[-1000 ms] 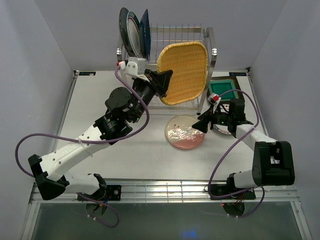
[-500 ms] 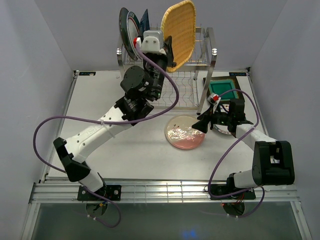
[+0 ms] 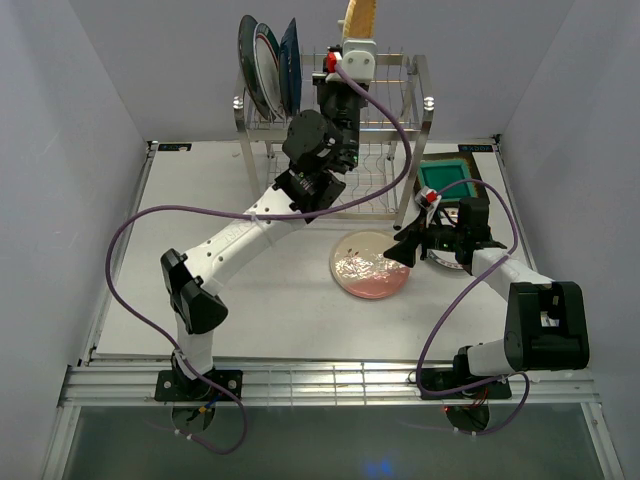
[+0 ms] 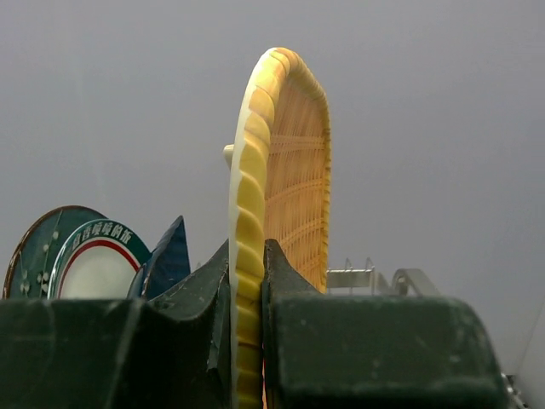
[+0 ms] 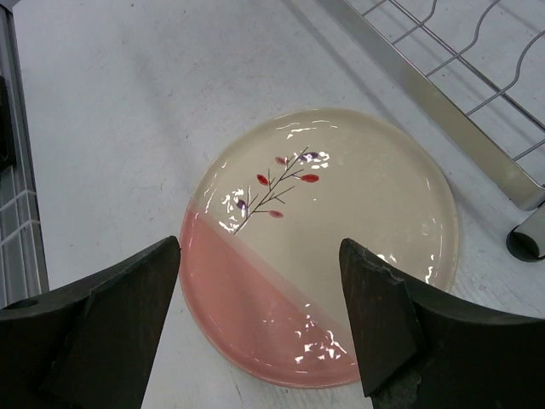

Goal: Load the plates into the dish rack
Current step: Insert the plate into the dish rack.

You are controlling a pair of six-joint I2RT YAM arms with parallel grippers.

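Observation:
My left gripper is not yet above the free slot beside the dark blue plate (image 3: pixel 291 58), which lies to the left in the top view, so next it will move that way, lower and release.
My left gripper (image 3: pixel 352 38) is raised above the top tier of the dish rack (image 3: pixel 400 130) and is shut on the orange woven plate (image 3: pixel 360 14), held upright and edge-on. In the left wrist view the pads (image 4: pixel 281 277) pinch its rim (image 4: pixel 281 170). The dark teal plate (image 3: pixel 245 48), a white rimmed plate (image 3: pixel 266 66) and the dark blue plate (image 3: pixel 291 58) stand in the rack's upper left slots. The pink-cream floral plate (image 3: pixel 370 266) lies flat on the table. My right gripper (image 3: pixel 402 250) hovers open over its right edge (image 5: pixel 324 256), empty.
A green square plate (image 3: pixel 447 181) lies right of the rack. Another plate (image 3: pixel 447 255) lies partly under my right arm. The rack's base bar (image 5: pixel 443 94) runs close to the floral plate. Grey walls close in on three sides.
My left arm has lifted the orange plate from in front of the rack up above its top tier and turned it edge-on. The right arm has not moved.

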